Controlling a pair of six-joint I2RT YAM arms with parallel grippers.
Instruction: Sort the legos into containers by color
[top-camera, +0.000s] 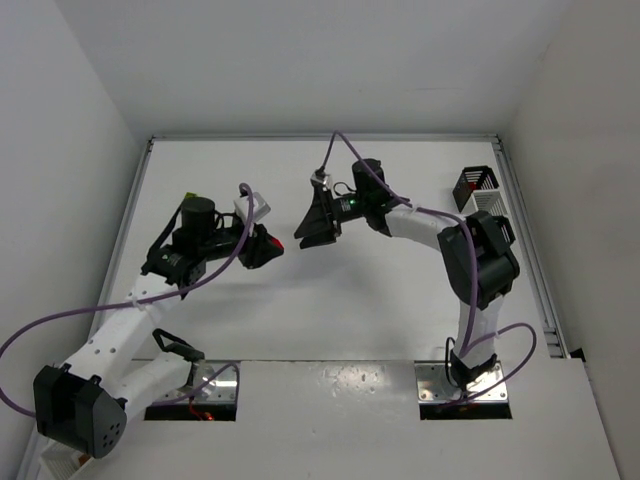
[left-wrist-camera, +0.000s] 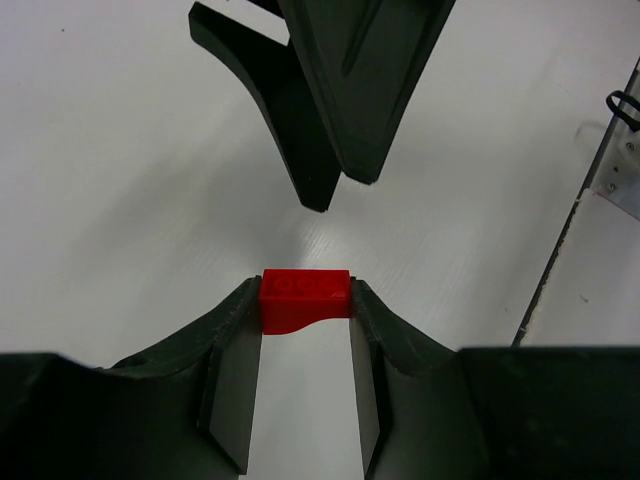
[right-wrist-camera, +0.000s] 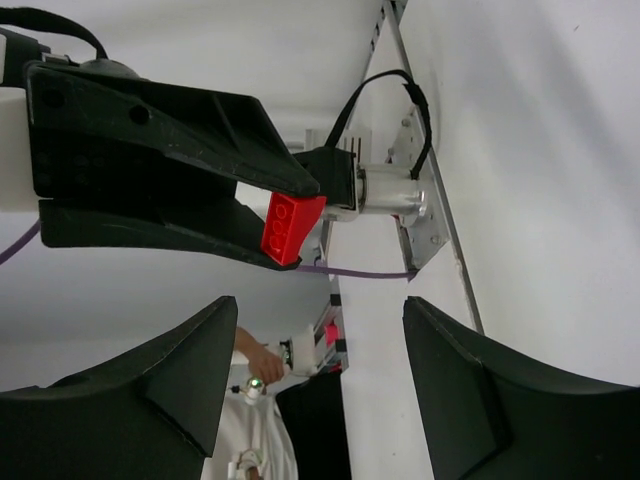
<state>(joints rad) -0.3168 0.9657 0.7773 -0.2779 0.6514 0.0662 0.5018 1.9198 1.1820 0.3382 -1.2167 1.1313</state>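
The robot's right gripper should next slide toward the left gripper, with its open fingers around the red lego's jutting end (top-camera: 278, 245) (right-wrist-camera: 297, 228), because that end is to the left in the top view.
A red lego (left-wrist-camera: 305, 297) is pinched between the fingertips of my left gripper (left-wrist-camera: 305, 292), held above the white table. In the top view the left gripper (top-camera: 266, 248) sits left of centre, with the red lego (top-camera: 275, 245) at its tip. My right gripper (top-camera: 303, 233) faces it from the right, a short gap away, with its jaws open and empty. In the right wrist view the red lego (right-wrist-camera: 290, 226) shows in the left gripper's dark fingers, above and apart from my open right gripper (right-wrist-camera: 320, 345). A black slatted container (top-camera: 473, 181) stands at the back right.
A pale slatted bin (top-camera: 489, 203) stands just in front of the black one, by the table's right rail (top-camera: 530, 270). The right gripper's dark fingers (left-wrist-camera: 340, 90) fill the top of the left wrist view. Purple cables trail along both arms.
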